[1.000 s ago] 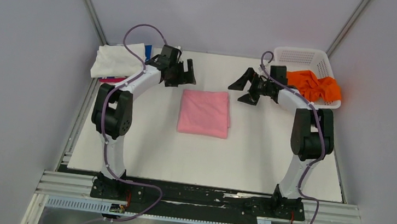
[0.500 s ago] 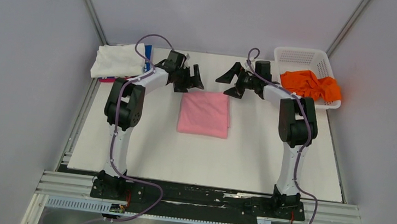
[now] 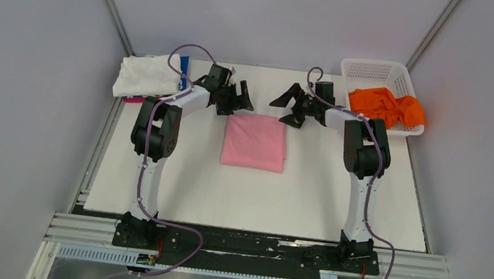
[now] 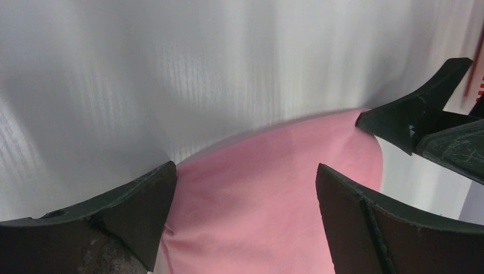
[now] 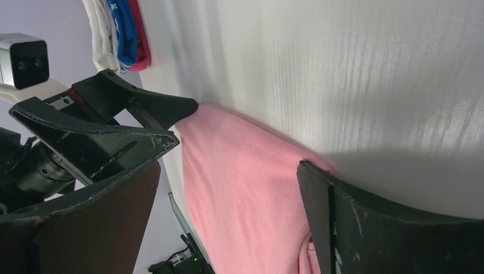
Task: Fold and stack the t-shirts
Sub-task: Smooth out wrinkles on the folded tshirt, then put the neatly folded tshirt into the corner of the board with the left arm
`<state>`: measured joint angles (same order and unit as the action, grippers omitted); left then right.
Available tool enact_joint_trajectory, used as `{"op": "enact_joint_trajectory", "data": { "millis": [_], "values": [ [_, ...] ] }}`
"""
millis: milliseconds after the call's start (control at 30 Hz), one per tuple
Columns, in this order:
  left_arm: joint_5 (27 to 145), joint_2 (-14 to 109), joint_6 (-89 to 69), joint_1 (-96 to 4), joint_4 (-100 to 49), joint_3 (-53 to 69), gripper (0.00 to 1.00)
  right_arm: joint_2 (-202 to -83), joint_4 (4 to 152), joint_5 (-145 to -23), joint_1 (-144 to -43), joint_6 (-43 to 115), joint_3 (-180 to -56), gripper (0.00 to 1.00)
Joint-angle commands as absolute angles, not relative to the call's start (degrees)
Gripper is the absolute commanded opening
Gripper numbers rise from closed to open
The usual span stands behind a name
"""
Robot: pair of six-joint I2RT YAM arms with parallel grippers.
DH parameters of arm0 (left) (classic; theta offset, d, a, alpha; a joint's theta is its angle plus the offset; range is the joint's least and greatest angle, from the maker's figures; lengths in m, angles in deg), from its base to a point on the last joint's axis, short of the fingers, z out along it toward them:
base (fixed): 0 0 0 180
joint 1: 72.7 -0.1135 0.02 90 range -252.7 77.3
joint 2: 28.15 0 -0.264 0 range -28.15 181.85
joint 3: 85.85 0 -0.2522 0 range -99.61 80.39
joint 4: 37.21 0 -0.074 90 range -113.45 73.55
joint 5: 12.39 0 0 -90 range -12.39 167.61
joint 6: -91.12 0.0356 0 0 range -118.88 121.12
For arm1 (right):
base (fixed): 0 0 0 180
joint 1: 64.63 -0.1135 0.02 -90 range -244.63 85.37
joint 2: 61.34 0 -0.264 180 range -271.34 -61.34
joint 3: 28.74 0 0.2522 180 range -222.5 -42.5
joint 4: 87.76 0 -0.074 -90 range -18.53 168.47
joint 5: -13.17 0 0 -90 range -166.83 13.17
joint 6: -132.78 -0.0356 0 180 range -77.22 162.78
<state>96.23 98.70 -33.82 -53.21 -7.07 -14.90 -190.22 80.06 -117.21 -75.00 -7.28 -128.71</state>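
The left gripper rises off the far corner of the pink t-shirt next, then comes back and lowers onto the middle of the t-shirt's edge facing the pile.
The light pink t-shirt lies folded into a neat rectangle in the middle of the table. My left gripper is open and empty just behind its far left corner. My right gripper is open and empty just behind its far right corner. In the left wrist view the pink shirt lies below and between the open jaws of the left gripper. In the right wrist view the pink shirt lies between the open jaws of the right gripper. Neither gripper holds cloth.
A white shirt tops a pile at the far left, with blue and magenta cloth under it. An orange shirt lies crumpled in the white lattice basket at the far right.
Both grippers have swung inward towards each other and now sit at the pink shirt's far edge. The pink shirt has not moved.
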Motion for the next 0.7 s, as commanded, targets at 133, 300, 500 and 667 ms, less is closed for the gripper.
{"op": "enact_joint_trajectory", "data": {
  "millis": [133,300,500,667],
  "values": [
    [82.56,89.22,-30.91,-52.85,4.84,-15.26,1.0,-175.26,71.08,-106.91,-75.37,3.03,-128.74,1.0],
    [76.46,80.66,-30.91,-52.86,6.66,-9.22,1.0,-165.69,67.56,-98.35,-76.75,5.61,-120.08,1.0],
    [76.56,74.72,-31.38,-52.79,8.36,-0.17,1.0,-151.96,67.4,-93.19,-76.8,6.23,-104.7,1.0],
    [80.67,71.17,-35.52,-51.38,3.79,7.24,1.0,-141.24,64.54,-89.99,-76.78,7.36,-95.62,1.0]
  ]
}}
